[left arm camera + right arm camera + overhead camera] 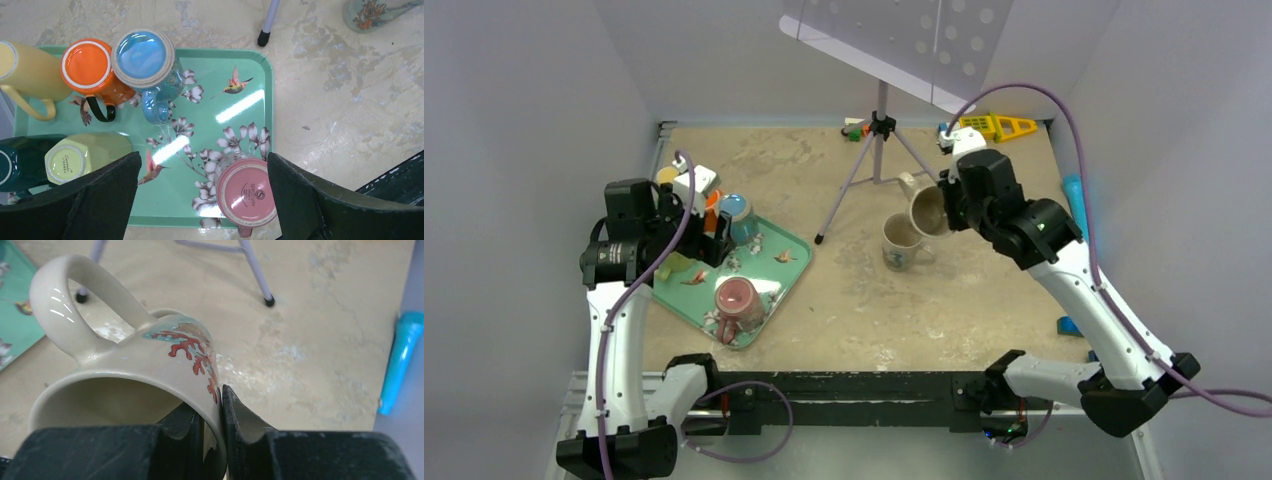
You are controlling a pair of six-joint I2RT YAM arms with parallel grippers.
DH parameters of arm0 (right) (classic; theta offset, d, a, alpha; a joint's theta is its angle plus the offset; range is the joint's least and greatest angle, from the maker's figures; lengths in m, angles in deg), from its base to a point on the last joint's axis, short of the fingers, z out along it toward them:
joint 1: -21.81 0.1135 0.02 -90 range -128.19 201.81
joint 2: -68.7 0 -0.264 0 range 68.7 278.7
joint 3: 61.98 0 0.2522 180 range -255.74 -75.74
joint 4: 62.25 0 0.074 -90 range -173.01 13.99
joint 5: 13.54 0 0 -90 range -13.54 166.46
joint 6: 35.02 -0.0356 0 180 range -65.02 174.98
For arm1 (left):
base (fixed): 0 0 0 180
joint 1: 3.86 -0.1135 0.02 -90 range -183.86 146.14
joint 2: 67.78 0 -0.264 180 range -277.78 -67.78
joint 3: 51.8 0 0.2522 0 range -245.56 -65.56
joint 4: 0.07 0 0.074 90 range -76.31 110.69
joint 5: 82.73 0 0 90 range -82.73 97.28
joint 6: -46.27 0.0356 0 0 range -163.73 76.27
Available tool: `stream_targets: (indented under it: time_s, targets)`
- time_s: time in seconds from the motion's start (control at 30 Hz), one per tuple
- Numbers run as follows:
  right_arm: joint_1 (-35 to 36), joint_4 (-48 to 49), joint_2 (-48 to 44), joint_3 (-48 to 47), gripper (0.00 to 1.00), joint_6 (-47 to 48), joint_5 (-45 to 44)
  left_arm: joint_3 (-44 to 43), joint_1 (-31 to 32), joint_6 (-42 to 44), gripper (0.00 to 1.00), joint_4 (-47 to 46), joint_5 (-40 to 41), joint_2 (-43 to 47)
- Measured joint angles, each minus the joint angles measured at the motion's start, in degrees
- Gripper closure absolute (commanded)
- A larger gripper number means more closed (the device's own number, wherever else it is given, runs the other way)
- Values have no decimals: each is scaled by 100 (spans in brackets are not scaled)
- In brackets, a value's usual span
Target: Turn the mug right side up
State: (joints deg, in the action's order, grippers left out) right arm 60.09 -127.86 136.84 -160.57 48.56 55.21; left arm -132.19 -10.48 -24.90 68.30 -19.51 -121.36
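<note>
Next, the right gripper carries the mug toward the teal object, clear of the upright one, lowers it and releases its rim. Bare tabletop lies below there.
A cream mug (927, 210) with a red coral print hangs tilted on its side above the table, right of centre. My right gripper (946, 205) is shut on its rim, one finger inside and one outside the wall. The right wrist view shows this mug (150, 355) with its mouth toward the camera and its handle up, and the right gripper (220, 395) pinching the rim. My left gripper (204, 160) stands open over the green tray (215, 75), holding nothing. A pink upside-down mug (246, 192) sits just inside its right finger.
A second cream mug (901, 243) stands upright beside the held one. The tray also carries upside-down blue (143, 55), orange (87, 67), yellow (25, 65) and lime (70, 160) mugs. A tripod (879, 150) stands mid-table. A teal object (402, 355) lies along the right edge.
</note>
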Motion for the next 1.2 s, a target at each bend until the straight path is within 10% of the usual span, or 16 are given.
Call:
stream_targets:
  time_s: [0.53,1.03,1.2]
  targets:
    - [-3823,938,94,1438,100,-203,1394,341,0,2232,19,1810,-92,260]
    - [-4607,1700,1250,2411,100,-278,1840,1652,302,3130,14,2430,612,385]
    - [-4607,1847,1405,2411,79,-295,1978,1864,332,3128,18,1891,778,-170]
